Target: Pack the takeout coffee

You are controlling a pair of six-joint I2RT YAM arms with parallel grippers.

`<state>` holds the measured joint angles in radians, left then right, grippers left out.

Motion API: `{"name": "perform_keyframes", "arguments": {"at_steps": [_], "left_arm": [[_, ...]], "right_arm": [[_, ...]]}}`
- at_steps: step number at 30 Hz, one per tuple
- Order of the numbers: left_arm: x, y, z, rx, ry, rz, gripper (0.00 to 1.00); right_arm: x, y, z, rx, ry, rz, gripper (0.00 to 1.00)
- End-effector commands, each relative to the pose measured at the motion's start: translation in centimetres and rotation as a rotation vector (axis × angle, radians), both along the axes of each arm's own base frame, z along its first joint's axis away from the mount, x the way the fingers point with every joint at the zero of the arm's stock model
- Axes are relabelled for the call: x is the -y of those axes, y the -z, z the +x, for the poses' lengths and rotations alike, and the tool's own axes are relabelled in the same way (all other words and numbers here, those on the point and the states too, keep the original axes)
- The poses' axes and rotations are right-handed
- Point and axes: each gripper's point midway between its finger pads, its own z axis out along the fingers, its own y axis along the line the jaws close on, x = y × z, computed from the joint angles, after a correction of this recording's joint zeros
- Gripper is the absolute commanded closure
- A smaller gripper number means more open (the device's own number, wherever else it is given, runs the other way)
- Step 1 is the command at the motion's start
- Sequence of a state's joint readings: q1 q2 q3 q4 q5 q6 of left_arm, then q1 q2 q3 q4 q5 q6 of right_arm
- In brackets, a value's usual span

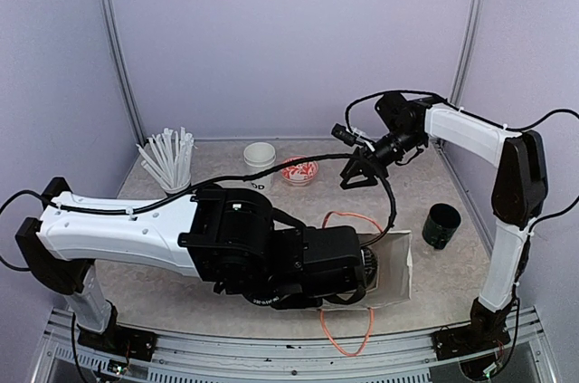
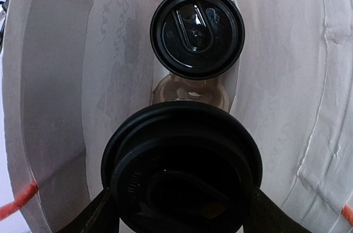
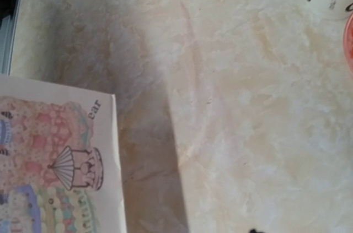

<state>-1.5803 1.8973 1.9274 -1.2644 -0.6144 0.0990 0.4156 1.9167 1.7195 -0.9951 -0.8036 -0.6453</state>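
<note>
Next, the cup in my left gripper goes down onto the brown carrier's free part point(image 2: 191, 92) below, beside the standing cup's lid, and my gripper releases it.
In the left wrist view one takeout coffee cup, seen as its round black lid point(image 2: 197, 32), stands in a brown carrier point(image 2: 190, 92) at the bottom of the white paper bag point(image 2: 60, 106). My left gripper point(image 2: 182, 213) is shut on a second black-lidded cup point(image 2: 182, 161) and holds it inside the bag, near the first one. In the top view the left gripper point(image 1: 369, 265) is above the bag point(image 1: 398, 261). My right gripper point(image 1: 362, 179) hangs open and empty above the table behind the bag. Its fingers barely show in its wrist view.
An open white cup without a lid point(image 1: 260, 157) and a red-and-white bowl point(image 1: 298, 170) stand at the back. A cup of white straws point(image 1: 170, 161) is at the back left and a black pot point(image 1: 441, 225) at the right. The bag's orange handles point(image 1: 348, 342) hang out.
</note>
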Motion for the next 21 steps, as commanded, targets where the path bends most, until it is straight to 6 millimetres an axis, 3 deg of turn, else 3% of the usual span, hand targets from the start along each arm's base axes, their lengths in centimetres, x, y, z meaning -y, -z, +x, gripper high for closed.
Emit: {"name": "perform_keyframes", "arguments": {"at_steps": [1, 21], "left_arm": [[0.4, 0.5, 1.0, 0.009, 0.0, -0.004, 0.35], [0.8, 2.8, 1.9, -0.051, 0.058, 0.038, 0.35]], "right_arm": [[-0.4, 0.9, 0.0, -0.032, -0.004, 0.021, 0.46], [-1.3, 4.9, -1.1, -0.122, -0.061, 0.003, 0.46]]}}
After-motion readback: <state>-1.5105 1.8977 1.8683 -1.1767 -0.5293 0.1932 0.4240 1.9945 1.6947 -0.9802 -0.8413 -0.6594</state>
